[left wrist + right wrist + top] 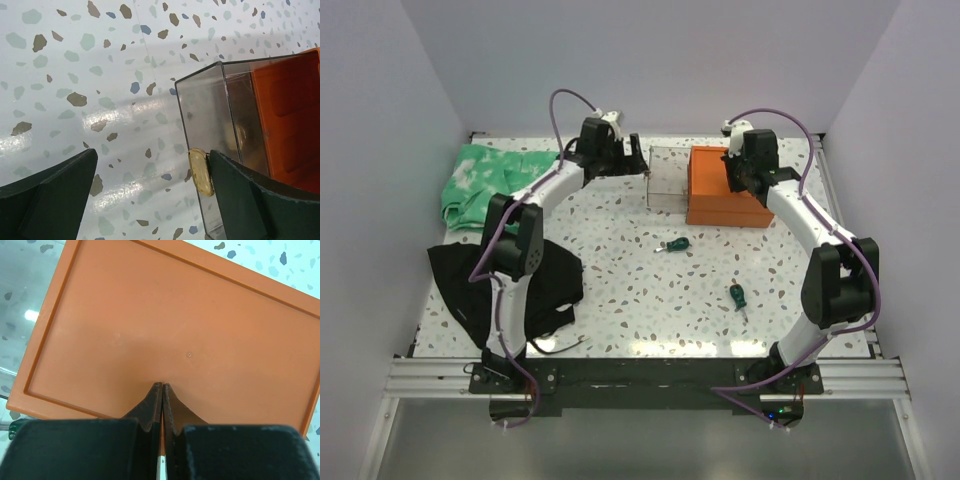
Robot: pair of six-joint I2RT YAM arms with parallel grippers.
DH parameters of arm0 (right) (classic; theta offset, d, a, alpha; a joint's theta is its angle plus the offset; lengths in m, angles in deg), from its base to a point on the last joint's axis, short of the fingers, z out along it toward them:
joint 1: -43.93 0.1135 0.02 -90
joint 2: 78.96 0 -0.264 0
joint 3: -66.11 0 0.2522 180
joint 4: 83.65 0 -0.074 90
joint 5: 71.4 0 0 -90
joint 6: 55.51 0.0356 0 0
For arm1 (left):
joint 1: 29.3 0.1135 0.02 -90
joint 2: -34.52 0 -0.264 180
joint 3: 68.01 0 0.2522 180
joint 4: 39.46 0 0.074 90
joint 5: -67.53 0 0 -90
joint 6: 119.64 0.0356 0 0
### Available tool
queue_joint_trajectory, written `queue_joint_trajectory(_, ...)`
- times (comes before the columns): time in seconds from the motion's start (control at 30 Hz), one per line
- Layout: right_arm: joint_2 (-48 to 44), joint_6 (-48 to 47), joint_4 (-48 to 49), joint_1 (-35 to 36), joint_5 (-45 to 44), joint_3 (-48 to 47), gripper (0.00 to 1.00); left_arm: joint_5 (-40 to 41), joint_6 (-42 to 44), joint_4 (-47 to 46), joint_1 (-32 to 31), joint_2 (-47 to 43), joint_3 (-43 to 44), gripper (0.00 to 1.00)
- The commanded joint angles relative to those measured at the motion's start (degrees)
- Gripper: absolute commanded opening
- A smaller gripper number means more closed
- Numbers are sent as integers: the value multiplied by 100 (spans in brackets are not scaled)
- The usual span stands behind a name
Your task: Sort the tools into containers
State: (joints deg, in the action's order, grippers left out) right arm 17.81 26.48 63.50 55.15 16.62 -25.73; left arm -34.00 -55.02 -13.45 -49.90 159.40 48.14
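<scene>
The stubby screwdriver lies back toward the base, and the clear drawer (670, 178) is open. My left gripper should next swing back there, turn and go down onto the stubby screwdriver's green handle (678, 244).
The orange chest (725, 190) stands at the back of the table with a clear drawer (670, 178) pulled out to its left. My left gripper (642, 165) is open at that drawer's far corner. In the left wrist view the left gripper (152, 155) has its right finger (260, 200) against a yellow oval piece (200, 171) on the drawer wall (220, 125). My right gripper (162, 385) is shut and empty, its tips over the orange lid (190, 325). Two green-handled screwdrivers (672, 244) (737, 296) lie on the table.
A green cloth (485, 180) lies at the back left and a black cloth (510, 285) at the front left beside the left arm. White walls close in the table on three sides. A dark green handle tip (12, 426) shows beside the chest.
</scene>
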Motion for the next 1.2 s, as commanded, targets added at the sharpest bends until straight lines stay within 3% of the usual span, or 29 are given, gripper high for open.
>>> queue_joint_trajectory(0.0, 211, -60, -701, 3, -83, 162, 0, 854, 552, 182, 258, -533, -87, 99)
queue_joint_trajectory(0.1, 167, -69, -684, 3, -92, 188, 0, 276, 867, -728, 258, -1435, -743, 100)
queue_joint_trajectory(0.13, 149, -78, -666, 3, -101, 214, 0, 65, 999, -1812, 250, -1718, -1112, 100)
queue_joint_trajectory(0.17, 140, -87, -666, 3, -101, 215, 0, -563, 1183, -2240, 249, -1974, -1742, 100)
queue_joint_trajectory(0.23, 114, -87, -631, 3, -110, 276, 0, -1357, 2017, -2683, 215, -2458, -2073, 99)
queue_joint_trajectory(0.33, 88, -95, -596, 3, -119, 338, 0, -3130, 3300, -2229, 171, -2784, -2521, 94)
queue_joint_trajectory(0.43, 87, -95, -604, 3, -101, 329, 0, -3951, 4898, -852, -39, -2882, -2601, 91)
queue_joint_trajectory(0.47, 79, -104, -604, 3, -101, 320, 0, -3953, 5321, -464, -136, -2873, -2601, 89)
queue_joint_trajectory(0.5, 79, -96, -604, 3, -101, 311, 0, -3945, 6273, 323, -363, -2812, -2575, 88)
queue_joint_trajectory(0.63, 53, -113, -648, -6, -84, 267, 0, -3156, 7521, 1087, -945, -2618, -2740, 86)
queue_joint_trajectory(0.83, -62, -131, -570, 3, -101, 443, 0, -2040, 7163, -335, -1525, -2416, -3269, 82)
queue_joint_trajectory(1.17, -97, -122, -587, 3, -92, 540, 0, -1396, 6415, -1488, -1895, -1230, -2794, 80)
